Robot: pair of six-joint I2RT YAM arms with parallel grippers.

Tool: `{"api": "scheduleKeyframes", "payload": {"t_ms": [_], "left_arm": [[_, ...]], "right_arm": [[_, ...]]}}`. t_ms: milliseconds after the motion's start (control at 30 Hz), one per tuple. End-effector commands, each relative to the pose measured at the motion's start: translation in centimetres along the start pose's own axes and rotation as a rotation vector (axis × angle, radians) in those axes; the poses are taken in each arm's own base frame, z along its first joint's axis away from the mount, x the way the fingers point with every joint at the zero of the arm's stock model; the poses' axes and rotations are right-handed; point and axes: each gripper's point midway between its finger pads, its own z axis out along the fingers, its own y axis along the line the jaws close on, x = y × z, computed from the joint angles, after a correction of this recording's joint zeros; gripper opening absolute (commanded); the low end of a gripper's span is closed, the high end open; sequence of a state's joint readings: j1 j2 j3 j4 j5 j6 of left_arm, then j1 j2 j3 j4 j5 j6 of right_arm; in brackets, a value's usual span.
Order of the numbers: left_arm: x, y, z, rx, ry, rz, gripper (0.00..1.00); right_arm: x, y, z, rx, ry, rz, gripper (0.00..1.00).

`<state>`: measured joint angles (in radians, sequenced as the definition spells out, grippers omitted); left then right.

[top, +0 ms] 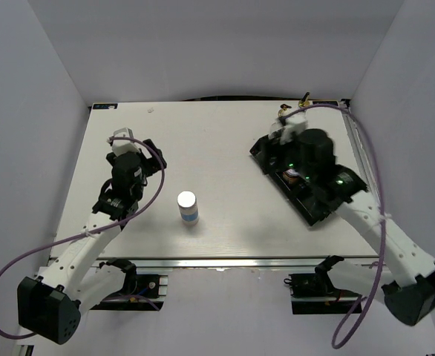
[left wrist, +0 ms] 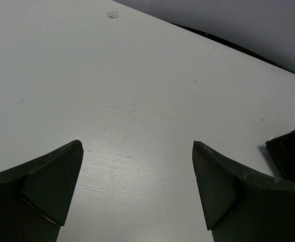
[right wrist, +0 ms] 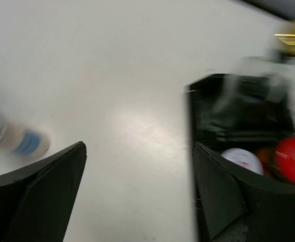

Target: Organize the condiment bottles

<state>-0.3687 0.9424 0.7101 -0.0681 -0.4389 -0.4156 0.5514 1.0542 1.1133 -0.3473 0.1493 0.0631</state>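
Observation:
The silver-lidded bottle stands alone outside the black tray [top: 311, 209], so the robot's right gripper should first swing and turn to the left in the top view to get around its lid [top: 186, 199].
A silver-lidded, blue-labelled bottle [top: 188, 207] stands alone on the white table, near the front middle; the right wrist view shows it as a blur [right wrist: 17, 139] at the far left. More condiment bottles sit in the black tray [top: 311, 209], among them a red lid [right wrist: 291, 159] and a pale lid [right wrist: 243, 159]. Gold pourers [top: 304, 99] poke up at the tray's far end. My right gripper [top: 280, 138] hangs open at the tray's left edge [right wrist: 137, 166], empty. Not far from the bottle, my left gripper [top: 121, 146] stands open over bare table [left wrist: 137, 166].
The black tray's corner [left wrist: 290, 156] shows at the right edge of the left wrist view. A small clear scrap [left wrist: 112, 14] lies near the table's far edge. White walls close in the table on the left, back and right.

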Motion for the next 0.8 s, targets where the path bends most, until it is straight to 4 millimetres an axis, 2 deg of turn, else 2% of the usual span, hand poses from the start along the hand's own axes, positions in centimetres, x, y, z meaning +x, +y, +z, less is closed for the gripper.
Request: {"api": "scheduleKeyframes", "payload": {"t_ms": [0,33,67,133,167,233,300,333,400,433,467,500,533,633,767], "left_arm": [[-2.3,-1.7,-0.4,0.050,-0.017,-0.042,0.98],[-2.7,-1.7,-0.5,0.046,-0.023,-0.046,0.98],[-2.6,-1.7,-0.6,0.042,-0.016,-0.043,0.98],[-2.8,-1.3,-0.7,0.025,-0.018,-0.047,0.98],[-2.6,-1.1,-0.8,0.015,-0.011,-0.050,0.98],[-2.6,-0.8,-1.0,0.004,-0.013,-0.052,0.98],[-2.4,-0.4,-1.2,-0.010,-0.008,-0.050,0.98],[-2.1,-0.2,-1.3,-0.020,0.001,-0.044,0.98],[-2.1,0.5,-1.4,-0.048,-0.004,-0.042,0.98],[-2.1,0.7,-1.5,-0.055,-0.006,-0.043,0.98],[-2.1,0.9,-1.6,-0.063,-0.008,-0.042,0.98],[-2.1,0.9,-1.6,-0.063,-0.011,-0.045,0.98],[-2.2,0.9,-1.8,-0.058,-0.018,-0.049,0.98],[-2.2,1.0,-1.9,-0.057,-0.021,-0.049,0.98],[-2.3,1.1,-2.0,-0.062,-0.032,-0.052,0.98]], "right_arm": [[5.4,8.6,1.1,-0.372,0.180,-0.228,0.89],[6.4,11.4,1.0,-0.457,0.190,-0.314,0.89],[7.8,12.7,1.9,-0.492,0.228,-0.354,0.89],[8.5,15.2,2.6,-0.540,0.235,-0.408,0.89],[9.2,16.4,3.7,-0.572,0.261,-0.411,0.89],[9.8,18.5,4.2,-0.650,0.275,-0.409,0.89],[11.0,21.0,4.7,-0.757,0.298,-0.418,0.89],[12.3,21.9,5.4,-0.793,0.324,-0.419,0.89],[12.1,24.4,5.4,-0.884,0.299,-0.433,0.89],[13.4,25.0,6.2,-0.893,0.338,-0.443,0.89],[13.5,25.6,6.6,-0.894,0.336,-0.448,0.89],[12.7,26.6,7.0,-0.903,0.312,-0.450,0.89],[13.5,27.1,7.8,-0.905,0.332,-0.444,0.89],[13.0,28.5,9.0,-0.912,0.328,-0.396,0.90],[12.4,30.0,8.6,-0.965,0.288,-0.364,0.86]]}}
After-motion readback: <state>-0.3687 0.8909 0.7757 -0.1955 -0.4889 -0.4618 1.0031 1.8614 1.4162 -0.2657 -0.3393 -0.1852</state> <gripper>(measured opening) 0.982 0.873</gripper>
